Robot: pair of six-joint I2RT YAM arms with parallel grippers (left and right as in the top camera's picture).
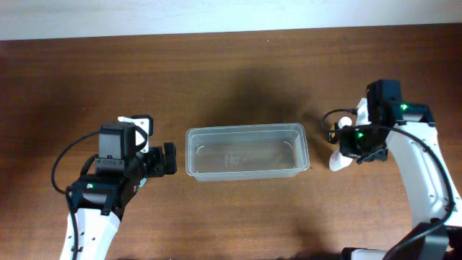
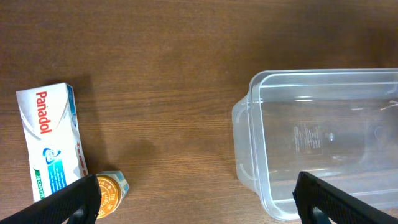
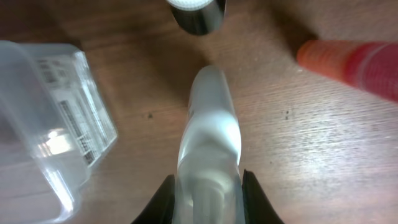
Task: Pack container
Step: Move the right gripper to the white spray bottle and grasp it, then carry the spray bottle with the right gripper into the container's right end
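My right gripper lifts over the empty container's closest end rim next and lowers inside to release the frosted white bottle (image 3: 208, 130), since the bottle is still outside the container.
The clear plastic container (image 1: 247, 152) stands empty in the middle of the table. It also shows in the left wrist view (image 2: 245, 118) and at the left of the right wrist view (image 3: 43, 124). My right gripper (image 1: 349, 146) is to the right of the container, shut on a frosted white bottle (image 3: 208, 130), whose end shows in the overhead view (image 1: 337, 162). My left gripper (image 1: 168, 159) is open and empty just left of the container; its fingers (image 2: 198, 205) are clear of the container.
A white Panadol box (image 2: 50, 140) and a small orange-lidded jar (image 2: 107, 190) lie left of the container. Near the right gripper are a dark bottle with a white cap (image 3: 198, 14) and an orange-red tube (image 3: 354, 59).
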